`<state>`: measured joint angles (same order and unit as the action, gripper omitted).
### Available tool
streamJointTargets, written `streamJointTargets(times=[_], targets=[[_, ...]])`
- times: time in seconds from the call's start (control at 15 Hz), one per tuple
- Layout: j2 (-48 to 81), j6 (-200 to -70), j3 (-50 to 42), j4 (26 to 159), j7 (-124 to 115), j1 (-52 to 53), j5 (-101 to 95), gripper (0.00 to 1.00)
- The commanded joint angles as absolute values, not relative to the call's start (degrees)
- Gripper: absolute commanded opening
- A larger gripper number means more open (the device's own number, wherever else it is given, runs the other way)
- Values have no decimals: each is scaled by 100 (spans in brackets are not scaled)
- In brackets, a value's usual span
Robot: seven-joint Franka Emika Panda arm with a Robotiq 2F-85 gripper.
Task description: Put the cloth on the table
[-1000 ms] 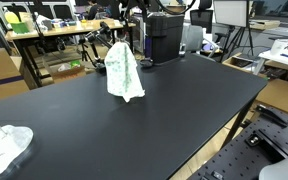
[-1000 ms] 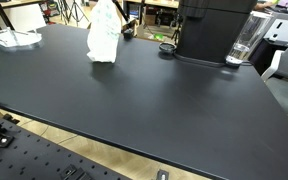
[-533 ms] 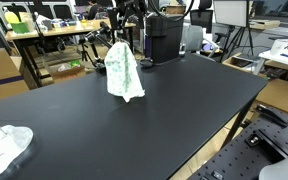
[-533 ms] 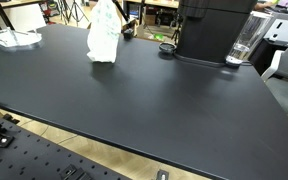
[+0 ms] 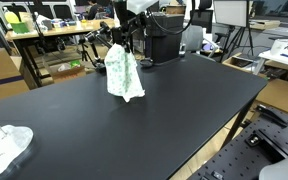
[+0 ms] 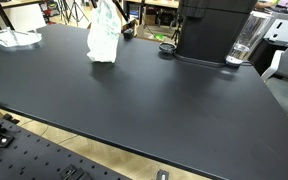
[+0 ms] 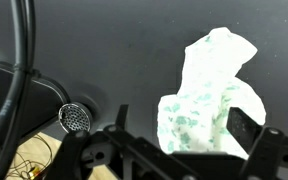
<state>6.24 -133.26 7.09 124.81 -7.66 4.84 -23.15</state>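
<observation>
The cloth's top is just below my gripper, between the spread fingers, so my gripper will go down a little onto the cloth's peaked top [image 5: 118, 53] [image 7: 191, 130] and close there.
The white cloth with a green print [image 5: 124, 72] stands in a crumpled peak on the black table [image 5: 184, 110] near its far side; it also shows in the other exterior view [image 6: 102, 38]. My gripper [image 5: 121, 38] hangs with its open fingers on either side of the cloth's top. In the wrist view the cloth [image 7: 209, 100] lies below, between the two spread fingers of the gripper [image 7: 182, 125], which is open and holds nothing.
A flat, whitish object [image 5: 6, 148] lies at the table's other end [image 6: 12, 38]. A black coffee machine [image 6: 212, 30] stands close to the cloth, with a glass jug [image 6: 246, 40] and a small round strainer [image 7: 75, 118] beside it. Cables run past the wrist camera.
The gripper has come down toward the top of the cloth. The cloth has stayed standing where it was on the table.
</observation>
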Motion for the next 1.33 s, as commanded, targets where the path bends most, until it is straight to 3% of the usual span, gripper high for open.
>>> streamJointTargets(times=[0.0, 0.07, 0.73, 1.27], targets=[[773, -13571, 572, 12448, -989, 606, -2575, 75], [818, -13628, 567, 12439, -952, 616, -2567, 74], [910, -13950, 559, 12510, -739, 723, -2321, 3], [-105, -13414, 763, 12978, 50, 731, -1146, 1]])
